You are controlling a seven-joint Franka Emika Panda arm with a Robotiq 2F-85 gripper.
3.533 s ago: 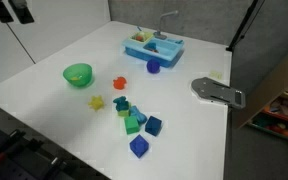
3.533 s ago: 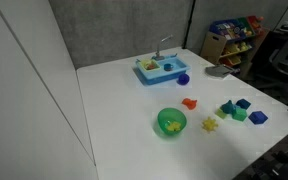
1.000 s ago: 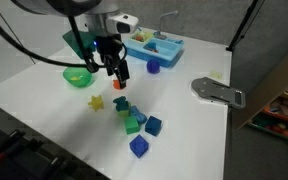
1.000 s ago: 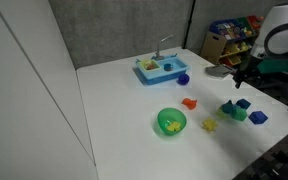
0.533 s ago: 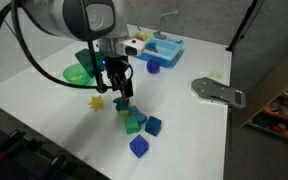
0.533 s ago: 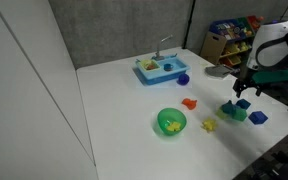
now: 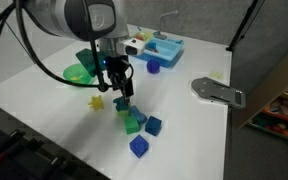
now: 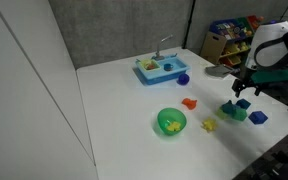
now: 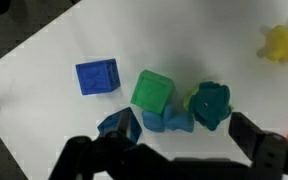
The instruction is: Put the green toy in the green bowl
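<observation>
The dark teal-green toy lies below and off the middle between my fingers, so my open gripper will move down next, toward the right in the wrist view, onto the toy.
The dark teal-green toy lies on the white table in a cluster of blocks; it also shows in both exterior views. My gripper hovers well above it, jaws wide open and empty, with the toy between the fingers and nearer the right one. In the exterior views the gripper points down over the cluster. The round bright green bowl stands apart from the cluster, partly behind the arm in an exterior view.
A bright green cube, a blue cube and light blue pieces crowd the toy. A yellow toy and an orange toy lie nearby. A light-blue tray stands at the back, a grey plate at the table edge.
The arm came into view and lowered over the block cluster. Over the last half second it has barely moved. No toy has shifted.
</observation>
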